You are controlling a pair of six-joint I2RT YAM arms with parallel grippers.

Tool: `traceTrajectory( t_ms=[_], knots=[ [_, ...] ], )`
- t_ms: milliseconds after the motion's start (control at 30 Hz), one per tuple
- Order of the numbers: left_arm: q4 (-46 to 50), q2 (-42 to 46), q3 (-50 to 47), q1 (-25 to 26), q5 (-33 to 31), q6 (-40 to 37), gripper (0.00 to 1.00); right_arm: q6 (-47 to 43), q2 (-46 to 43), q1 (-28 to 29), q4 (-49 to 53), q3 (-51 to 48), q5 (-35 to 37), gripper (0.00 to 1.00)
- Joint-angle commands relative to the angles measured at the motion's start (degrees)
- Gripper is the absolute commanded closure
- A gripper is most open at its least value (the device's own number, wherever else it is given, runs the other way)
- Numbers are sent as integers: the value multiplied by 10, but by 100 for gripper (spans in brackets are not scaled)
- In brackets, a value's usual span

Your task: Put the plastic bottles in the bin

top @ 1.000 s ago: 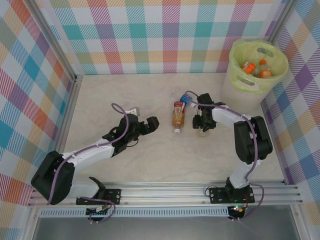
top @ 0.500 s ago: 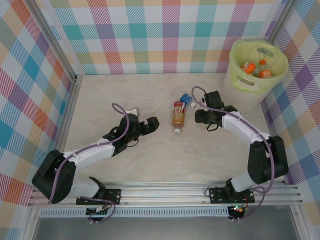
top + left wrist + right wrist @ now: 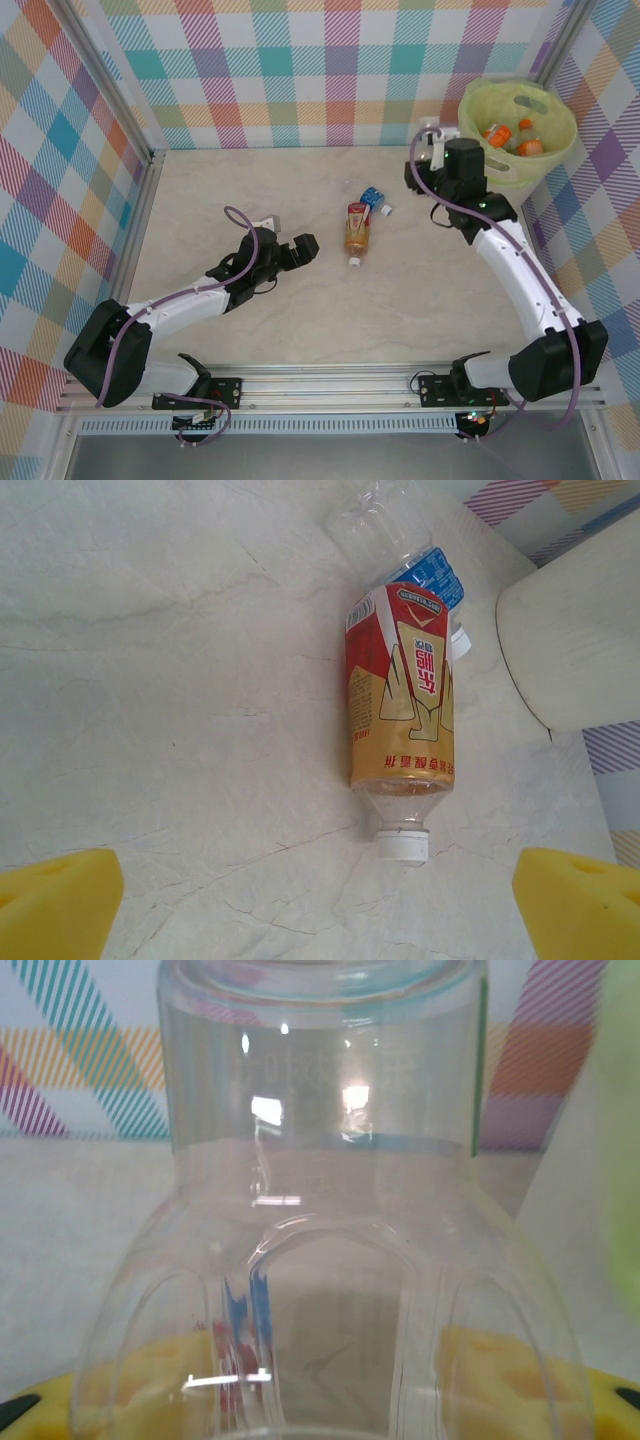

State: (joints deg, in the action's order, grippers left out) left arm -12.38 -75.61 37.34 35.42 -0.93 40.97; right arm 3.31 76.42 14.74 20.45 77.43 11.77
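My right gripper should next swing the clear bottle over the bin's opening (image 3: 522, 128) beside it, above the bottles already inside the bin, and let go of the clear bottle.
A bottle with a red and gold label (image 3: 356, 230) (image 3: 400, 700) lies on the table, its white cap (image 3: 403, 845) toward me. A blue-labelled bottle (image 3: 372, 196) (image 3: 425, 565) lies just behind it. My left gripper (image 3: 293, 250) (image 3: 320, 920) stands open to their left, nothing between its yellow pads (image 3: 55, 905). My right gripper (image 3: 438, 150) (image 3: 320, 1390) is raised beside the bin (image 3: 480, 165) (image 3: 575, 640), shut on a clear bottle (image 3: 320, 1160). Several bottles, some orange-labelled and one orange-capped, lie in the bin's lime-green bag.
Checked walls close off the table at the back and on both sides. The bin stands in the back right corner against the wall. A metal rail runs along the near edge by the arm bases.
My right arm has lifted the clear bottle off the table near the two lying bottles and swung it back and right, up beside the bin. The left arm has not moved.
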Motion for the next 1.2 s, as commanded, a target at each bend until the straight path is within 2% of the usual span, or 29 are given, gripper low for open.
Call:
traceTrajectory(
  t_ms=[0, 367, 633, 833, 900, 1033, 1167],
  knots=[
    [-11, 12, 5, -6, 4, 4, 0, -45, 41, -41, -48, 65, 32, 59],
    [0, 94, -42, -6, -37, 1, 0, -43, 173, -180, -117, 196, 74, 56],
    [2, 159, -80, -8, -90, 5, 0, -69, 241, -223, -118, 270, 76, 55],
    [22, 163, -71, -12, -69, -4, 0, -85, 287, -242, -60, 308, 153, 53],
    [24, 150, -64, -12, -54, -9, 0, -85, 300, -248, -48, 315, 163, 50],
    [27, 117, -42, -13, -28, -15, 0, -132, 327, -248, -29, 337, 217, 29],
    [18, 85, -25, -13, -12, -17, 0, -111, 329, -244, 5, 357, 246, 16]
  ],
)
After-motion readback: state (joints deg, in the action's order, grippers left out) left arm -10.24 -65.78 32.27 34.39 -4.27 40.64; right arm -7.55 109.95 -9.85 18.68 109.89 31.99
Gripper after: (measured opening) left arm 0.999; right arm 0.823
